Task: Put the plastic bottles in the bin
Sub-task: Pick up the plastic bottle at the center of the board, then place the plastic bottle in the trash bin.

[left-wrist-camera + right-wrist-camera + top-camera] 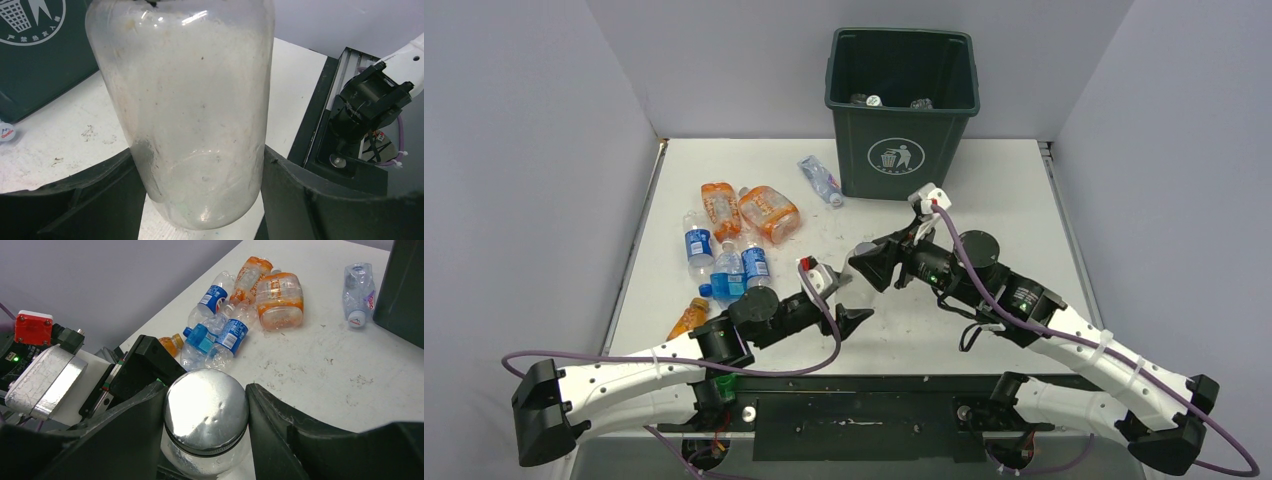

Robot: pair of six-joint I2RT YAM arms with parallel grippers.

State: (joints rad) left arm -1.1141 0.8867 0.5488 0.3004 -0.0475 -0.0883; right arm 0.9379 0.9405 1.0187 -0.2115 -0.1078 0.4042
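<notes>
I will lift my right gripper next and swing it outward over the bin's opening (918, 68) to let go of the clear plastic bottle, because that opening is farther outward than the gripper.
A clear wide bottle (190, 100) with a silver cap (206, 412) hangs between my two grippers above the table's front middle. My left gripper (198, 162) is shut on its rounded base, both fingers pressed against its sides. My right gripper (205, 388) is shut on the silver cap from the far end. In the top view the left gripper (856, 318) and right gripper (870, 266) face each other. The dark green bin (904, 150) stands at the back, with bottles (869, 100) inside. Loose orange bottles (769, 212) and blue-labelled bottles (727, 272) lie left of centre.
A crushed clear bottle (821, 180) lies beside the bin's left front corner. A small orange bottle (689, 318) sits near the left arm. Grey walls close in the table's left, right and back. The bin's wall (40, 55) fills the upper left of the left wrist view.
</notes>
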